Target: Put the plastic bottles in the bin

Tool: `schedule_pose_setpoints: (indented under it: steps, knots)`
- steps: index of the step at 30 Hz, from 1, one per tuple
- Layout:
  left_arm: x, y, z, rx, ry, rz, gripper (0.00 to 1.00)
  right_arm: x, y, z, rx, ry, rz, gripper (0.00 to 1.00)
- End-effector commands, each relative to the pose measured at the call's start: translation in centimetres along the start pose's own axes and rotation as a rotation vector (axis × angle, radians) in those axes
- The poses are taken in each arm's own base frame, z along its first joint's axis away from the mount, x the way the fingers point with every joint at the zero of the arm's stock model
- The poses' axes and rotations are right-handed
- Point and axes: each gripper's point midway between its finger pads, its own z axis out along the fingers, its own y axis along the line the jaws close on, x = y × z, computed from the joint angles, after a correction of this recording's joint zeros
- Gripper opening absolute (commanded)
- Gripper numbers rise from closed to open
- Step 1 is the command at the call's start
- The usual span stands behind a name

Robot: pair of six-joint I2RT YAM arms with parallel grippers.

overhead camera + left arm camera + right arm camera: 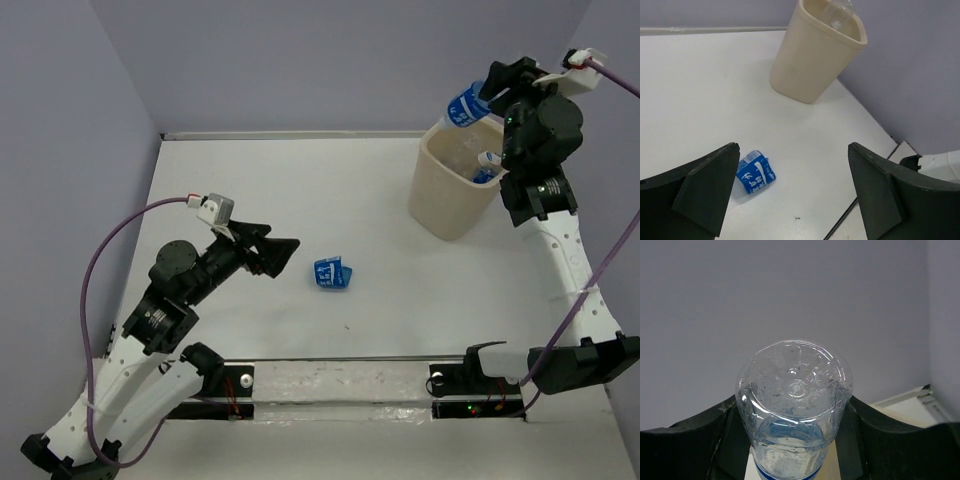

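The bottle is still too high to let go of, so my right gripper will next move further outward and go down over the bin's opening, then let go of the bottle.
The cream bin (440,200) stands at the back right of the table. My right gripper (488,96) is shut on a clear plastic bottle (465,108) with a blue label and holds it tilted over the bin's far rim. In the right wrist view the bottle's base (795,390) faces the camera between both fingers. Another bottle (487,165) with a white cap lies inside the bin. A crumpled blue-labelled piece (331,273), a crushed bottle or a loose label, lies mid-table. My left gripper (287,250) is open and empty just left of it. The piece (755,173) and the bin (805,65) show in the left wrist view.
Grey-purple walls close the table at the back, left and right. A metal rail (350,378) runs along the near edge between the arm bases. The table's right edge (875,175) lies close beyond the bin.
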Motion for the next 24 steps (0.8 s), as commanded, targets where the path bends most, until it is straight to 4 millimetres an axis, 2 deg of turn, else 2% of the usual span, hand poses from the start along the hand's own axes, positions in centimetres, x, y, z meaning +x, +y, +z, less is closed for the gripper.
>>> schedule_pose_setpoints:
  steps: [1,3,5,6,9,11,15,17,19,24]
  knots:
    - [2.8,3.5,-1.6,-0.141,0.062,0.081,0.99,-7.7,-6.2,-0.6,0.294,-0.185,-0.173,0.23]
    - [2.7,3.5,-1.9,-0.148,0.061,0.082,0.99,-10.2,-8.0,-0.8,0.367,-0.236,-0.205,0.23]
    - [2.1,2.9,-2.0,-0.120,0.035,0.090,0.99,-10.6,-9.2,-0.4,0.423,-0.242,-0.243,0.23]
    - [1.9,2.6,-2.2,-0.110,0.026,0.093,0.99,-11.3,-10.4,-0.5,0.481,-0.252,-0.280,0.23]
    - [1.6,2.6,-2.7,-0.115,0.009,0.097,0.99,-10.4,-12.9,0.4,0.553,-0.223,-0.347,0.23]
    - [1.7,2.7,-2.8,-0.117,0.008,0.097,0.99,-8.9,-13.3,1.0,0.549,-0.191,-0.359,0.23]
    - [1.6,2.6,-2.9,-0.115,0.004,0.099,0.99,-2.3,-13.4,3.5,0.445,-0.065,-0.328,0.23]
    - [1.7,2.7,-2.8,-0.116,0.009,0.100,0.99,-0.4,-13.4,4.4,0.417,-0.032,-0.307,0.23]
    - [2.0,2.8,-2.7,-0.117,0.020,0.098,0.99,1.1,-13.0,5.5,0.379,-0.016,-0.284,0.23]
    - [2.0,3.0,-2.6,-0.128,0.022,0.099,0.99,1.7,-12.6,6.9,0.345,-0.036,-0.271,0.23]
